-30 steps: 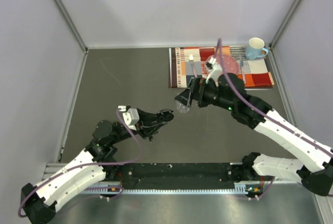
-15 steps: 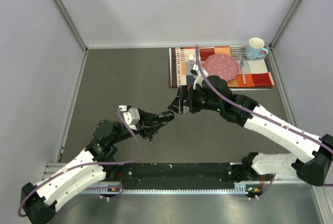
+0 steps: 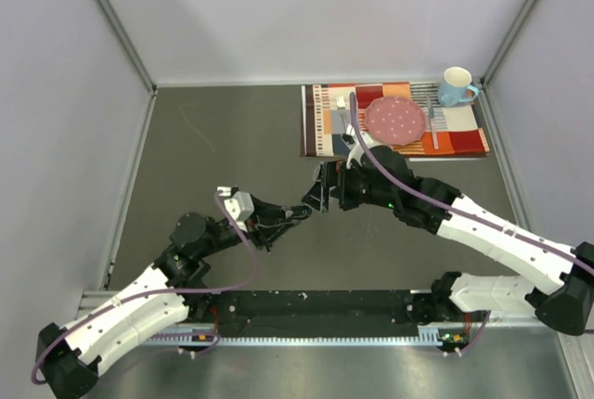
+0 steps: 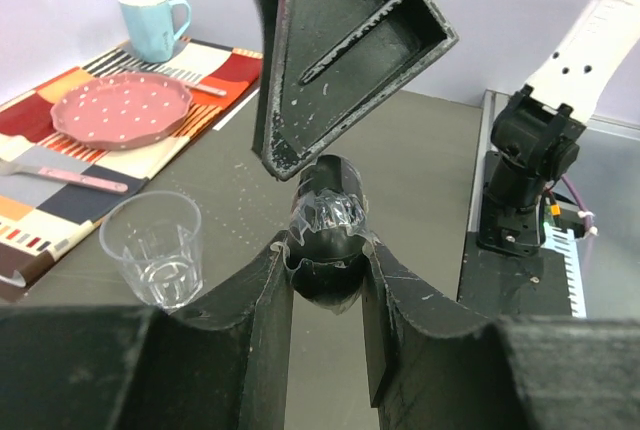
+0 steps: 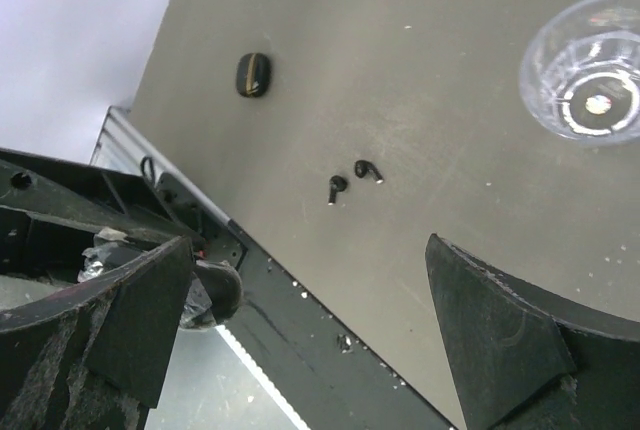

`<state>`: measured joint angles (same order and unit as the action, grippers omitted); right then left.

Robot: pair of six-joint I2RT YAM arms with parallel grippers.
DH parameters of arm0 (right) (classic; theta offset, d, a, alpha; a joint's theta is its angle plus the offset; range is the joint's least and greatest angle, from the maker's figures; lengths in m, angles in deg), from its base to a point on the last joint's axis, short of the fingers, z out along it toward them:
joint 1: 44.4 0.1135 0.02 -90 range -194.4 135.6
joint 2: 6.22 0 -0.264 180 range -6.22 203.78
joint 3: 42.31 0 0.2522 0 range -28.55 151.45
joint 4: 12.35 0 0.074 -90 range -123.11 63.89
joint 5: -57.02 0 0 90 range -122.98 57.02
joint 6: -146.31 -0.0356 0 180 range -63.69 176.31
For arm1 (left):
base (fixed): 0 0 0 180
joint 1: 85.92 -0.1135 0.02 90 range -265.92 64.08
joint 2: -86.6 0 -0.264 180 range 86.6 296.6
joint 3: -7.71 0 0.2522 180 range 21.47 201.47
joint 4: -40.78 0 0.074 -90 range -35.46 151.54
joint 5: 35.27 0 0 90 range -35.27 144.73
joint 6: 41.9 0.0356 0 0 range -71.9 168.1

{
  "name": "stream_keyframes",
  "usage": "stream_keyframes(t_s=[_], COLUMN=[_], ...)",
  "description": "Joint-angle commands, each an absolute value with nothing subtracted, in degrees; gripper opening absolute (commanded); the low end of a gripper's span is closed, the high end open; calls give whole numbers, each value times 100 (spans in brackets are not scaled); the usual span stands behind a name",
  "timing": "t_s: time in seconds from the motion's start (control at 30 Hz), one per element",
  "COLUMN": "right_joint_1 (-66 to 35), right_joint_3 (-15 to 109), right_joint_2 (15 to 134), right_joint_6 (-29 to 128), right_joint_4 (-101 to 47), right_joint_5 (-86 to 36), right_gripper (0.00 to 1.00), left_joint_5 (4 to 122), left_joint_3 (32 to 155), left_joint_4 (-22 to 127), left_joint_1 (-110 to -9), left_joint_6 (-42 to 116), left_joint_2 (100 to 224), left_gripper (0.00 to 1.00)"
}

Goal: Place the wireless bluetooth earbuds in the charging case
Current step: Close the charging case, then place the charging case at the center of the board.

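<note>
The bare tabletop (image 3: pixel 293 193) beside the cup is below and outward of my left gripper, so my left gripper will tilt the case down, lower it outward and release it.
My left gripper (image 4: pixel 328 250) is shut on a long, rounded black object with crumpled clear film on it, held up off the table. My right gripper (image 5: pixel 308 250) stands wide open right over it. One of the right gripper's fingers (image 4: pixel 340 50) hangs just above the object, and the object (image 5: pixel 215 290) shows beside that same finger. In the top view both grippers meet near the table's middle, left gripper (image 3: pixel 299 212) and right gripper (image 3: pixel 320 193). Two tiny black earbuds (image 5: pixel 337 188) (image 5: pixel 368 171) lie side by side on the grey table.
A black oval item (image 5: pixel 253 74) with a gold line lies apart on the table. A clear plastic cup (image 4: pixel 155 248) stands upright nearby. At the back right, a striped placemat (image 3: pixel 325 121) carries a pink plate (image 3: pixel 395 120); a blue mug (image 3: pixel 456 86) stands beside it.
The right arm has swung left and toward the near edge until its open gripper reached the object in the left gripper. The left gripper has shifted slightly right, still shut on the object.
</note>
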<state>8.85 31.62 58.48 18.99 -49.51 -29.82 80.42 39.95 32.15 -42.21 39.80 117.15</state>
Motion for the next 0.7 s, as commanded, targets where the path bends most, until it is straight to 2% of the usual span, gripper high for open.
stream_keyframes(t_s=[0.0, 0.17, 0.3, 0.4, 0.53, 0.67], right_joint_1=[1000, 1000, 1000, 991, 956, 939], right_joint_3=[2929, 2473, 2165, 1962, 1821, 1768], right_joint_2=[5365, 4784, 4397, 4125, 3940, 3878], right_joint_6=[1624, 1053, 754, 578, 481, 463], right_joint_4=[-5072, -5098, -5168, -5212, -5256, -5274], right_joint_5=[-3692, -4755, -5108, -5249, -5241, -5170], right_gripper=[99, 99, 99, 99, 99, 99], left_joint_5=[7390, 6819, 6878, 7685, 9048, 9462], left_joint_3=[4133, 4676, 5055, 5319, 5258, 5469], left_joint_4=[3238, 4380, 5101, 5260, 4709, 4620], left_joint_1=[-4241, -4250, -4407, -4969, -6259, -6544], left_joint_6=[3870, 3913, 3774, 3371, 2561, 2227], left_joint_2=[11727, 11982, 12360, 12790, 13352, 13932], left_gripper=[0, 0, 0, 0, 0, 0])
